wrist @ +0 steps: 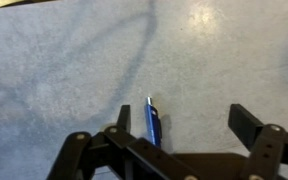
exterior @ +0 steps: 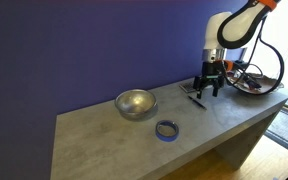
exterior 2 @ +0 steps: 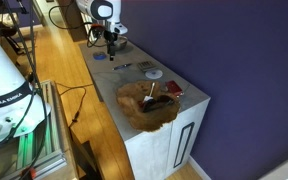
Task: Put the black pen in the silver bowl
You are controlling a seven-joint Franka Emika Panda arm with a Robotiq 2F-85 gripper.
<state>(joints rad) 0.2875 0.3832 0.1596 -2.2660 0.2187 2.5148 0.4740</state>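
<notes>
The pen lies flat below my open fingers, so my gripper should next move down and away from the silver tip of the pen, over the pen's blue body.
The pen lies flat on the grey tabletop. It looks blue with a silver tip in the wrist view and dark in an exterior view. My gripper is open and hangs some way above the table, its jaws still higher than the pen. The pen appears close to the left jaw in the wrist view, but they do not touch. The gripper also shows in both exterior views. The silver bowl stands upright and empty further along the table, well apart from the gripper.
A blue tape ring lies near the table's front edge, between bowl and pen. A shallow dish with cables sits beside the arm. A brownish dish and small flat objects show in an exterior view.
</notes>
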